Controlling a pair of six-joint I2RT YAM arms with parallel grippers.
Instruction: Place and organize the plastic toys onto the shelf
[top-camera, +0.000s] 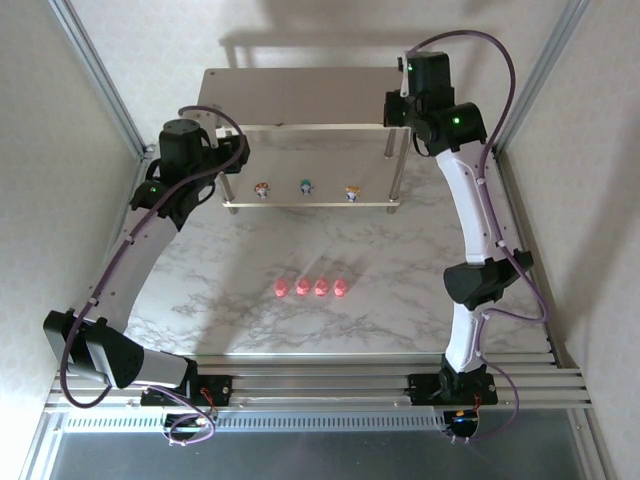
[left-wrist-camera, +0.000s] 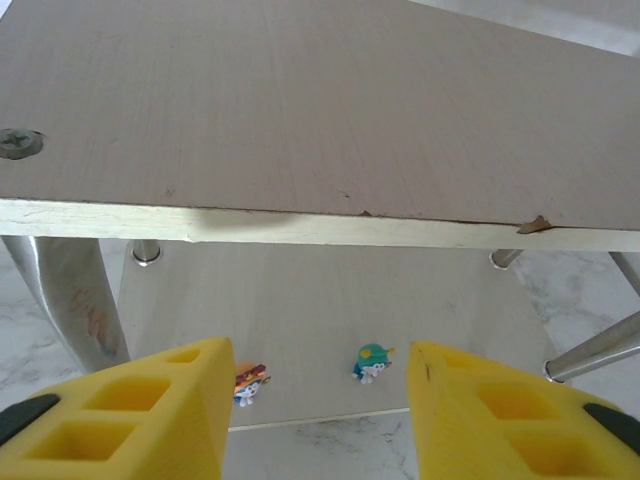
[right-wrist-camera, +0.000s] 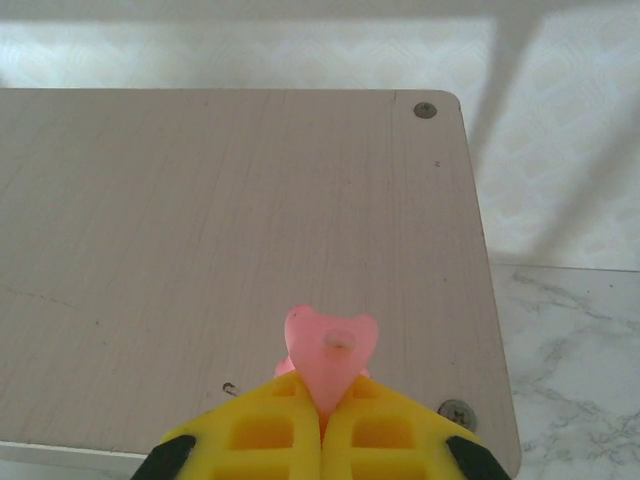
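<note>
My right gripper is going to move away from the shelf's corner screw next. It will then lower the pink toy onto the shelf's bare top board (top-camera: 376, 108) just below and let go of the toy.
The shelf (top-camera: 300, 95) stands at the back of the table. Its lower board carries three pale figurines: a dark-red-topped one (top-camera: 262, 190), a teal one (top-camera: 306, 186) and an orange one (top-camera: 352, 192). Several pink plastic toys (top-camera: 312, 288) sit in a row on the table in front. My right gripper (right-wrist-camera: 322, 410) is shut on a pink toy (right-wrist-camera: 330, 355) just above the top board (right-wrist-camera: 200, 220), near its front right corner. My left gripper (left-wrist-camera: 320, 420) hangs open and empty at the shelf's front left, with the dark-red figurine (left-wrist-camera: 250, 383) and the teal figurine (left-wrist-camera: 373, 362) below it.
The shelf's thin silver legs (left-wrist-camera: 70, 300) stand close to the left fingers. A corner screw (right-wrist-camera: 457, 411) lies just right of the right gripper. White walls and metal frame posts (top-camera: 100, 80) close in the sides. The marble table (top-camera: 400, 290) spreads in front.
</note>
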